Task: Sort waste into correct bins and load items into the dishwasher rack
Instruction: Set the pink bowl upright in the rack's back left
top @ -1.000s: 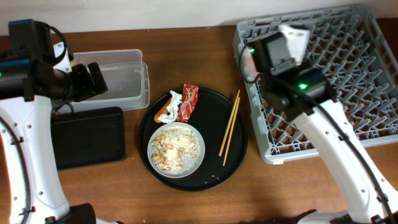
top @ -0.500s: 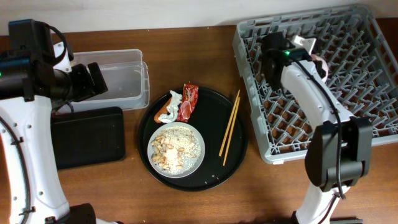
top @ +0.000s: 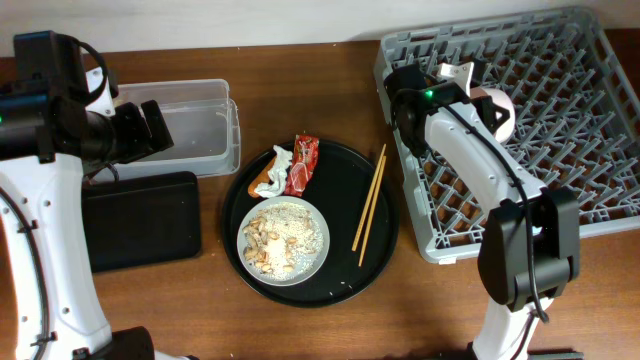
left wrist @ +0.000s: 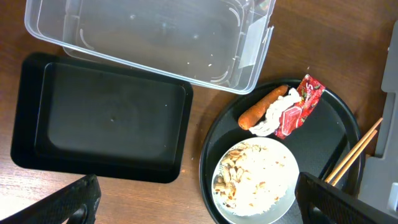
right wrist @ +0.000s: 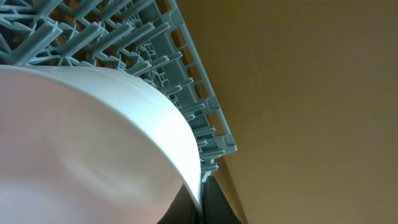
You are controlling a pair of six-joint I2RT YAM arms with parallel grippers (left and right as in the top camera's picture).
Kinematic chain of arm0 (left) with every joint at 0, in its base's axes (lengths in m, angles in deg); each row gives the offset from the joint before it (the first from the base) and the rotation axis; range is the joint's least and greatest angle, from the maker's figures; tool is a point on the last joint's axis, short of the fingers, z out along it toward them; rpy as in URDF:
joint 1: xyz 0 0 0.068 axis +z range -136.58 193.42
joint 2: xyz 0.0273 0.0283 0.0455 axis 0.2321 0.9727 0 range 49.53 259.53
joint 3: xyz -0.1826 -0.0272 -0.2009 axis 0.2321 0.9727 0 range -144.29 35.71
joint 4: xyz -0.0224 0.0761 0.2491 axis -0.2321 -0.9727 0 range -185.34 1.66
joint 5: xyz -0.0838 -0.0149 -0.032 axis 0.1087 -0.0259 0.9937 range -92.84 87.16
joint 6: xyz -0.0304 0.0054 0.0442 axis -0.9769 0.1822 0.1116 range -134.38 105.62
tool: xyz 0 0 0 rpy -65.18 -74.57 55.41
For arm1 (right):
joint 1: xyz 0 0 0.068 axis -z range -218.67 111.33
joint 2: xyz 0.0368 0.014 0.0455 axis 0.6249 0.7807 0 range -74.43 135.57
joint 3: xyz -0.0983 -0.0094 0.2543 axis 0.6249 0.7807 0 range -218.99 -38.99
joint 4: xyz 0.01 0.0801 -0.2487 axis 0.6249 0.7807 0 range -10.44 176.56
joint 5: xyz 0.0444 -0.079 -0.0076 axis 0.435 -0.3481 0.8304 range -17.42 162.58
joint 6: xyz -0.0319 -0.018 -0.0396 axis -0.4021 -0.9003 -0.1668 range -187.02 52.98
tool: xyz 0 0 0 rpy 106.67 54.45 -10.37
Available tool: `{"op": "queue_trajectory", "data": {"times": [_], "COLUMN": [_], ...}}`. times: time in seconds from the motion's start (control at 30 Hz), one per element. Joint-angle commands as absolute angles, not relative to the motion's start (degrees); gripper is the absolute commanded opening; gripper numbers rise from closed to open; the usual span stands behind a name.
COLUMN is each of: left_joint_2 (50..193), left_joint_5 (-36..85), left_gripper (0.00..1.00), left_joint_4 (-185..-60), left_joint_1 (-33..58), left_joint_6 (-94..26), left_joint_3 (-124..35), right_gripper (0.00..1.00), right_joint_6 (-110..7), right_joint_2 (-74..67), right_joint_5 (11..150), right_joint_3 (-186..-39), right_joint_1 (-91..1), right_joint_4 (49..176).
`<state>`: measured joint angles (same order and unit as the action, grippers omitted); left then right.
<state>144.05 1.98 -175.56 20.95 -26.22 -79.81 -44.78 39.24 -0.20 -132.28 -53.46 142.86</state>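
The right gripper lowers toward the rack's grey wires below it next. It releases the bowl's rim there, because the bowl still hangs above the rack (top: 560, 150).
My right gripper (right wrist: 200, 202) is shut on the rim of the small white bowl (right wrist: 81, 143) and holds it over the left part of the grey dishwasher rack (top: 560, 150); the bowl also shows from overhead (top: 497, 110). My left gripper (left wrist: 199, 205) is open and empty above the table, near the clear tub (left wrist: 149, 37) and the black rectangular tray (left wrist: 106, 115). The plate with rice scraps (top: 284, 240), the chopsticks (top: 369, 205), the red wrapper (top: 303, 163), the white tissue (top: 280, 165) and the carrot piece (top: 266, 183) lie on the round black tray. The light-blue cup is out of view.
The round black tray (top: 350, 270) sits mid-table between the bins and the rack. The clear tub (top: 195, 130) stands behind the black rectangular tray (top: 140, 220) at the left. The rack's near-left corner (top: 432, 250) is close to the round tray.
My right arm has swung down and left over the rack's left side, and the white bowl now shows in its gripper. The left arm has not moved.
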Motion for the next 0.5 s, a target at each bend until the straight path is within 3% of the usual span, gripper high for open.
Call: {"op": "queue_trajectory", "data": {"times": [0.0, 0.47], "left_joint_2": [144.3, 144.3], "left_joint_5": [1.3, 1.3], "left_gripper": [0.99, 0.99], "left_joint_4": [-175.5, -175.5], "left_joint_1": [21.1, 21.1], "left_joint_6": [-26.8, -26.8], "left_joint_3": [-80.3, -80.3], "right_gripper": [0.04, 0.04], "right_joint_6": [-44.1, -44.1], "right_joint_2": [40.2, 43.9], "right_joint_5": [-2.7, 6.0], "right_joint_3": [-131.8, -131.8], "right_joint_1": [-52.4, -51.0], "right_joint_4": [142.6, 145.6]}}
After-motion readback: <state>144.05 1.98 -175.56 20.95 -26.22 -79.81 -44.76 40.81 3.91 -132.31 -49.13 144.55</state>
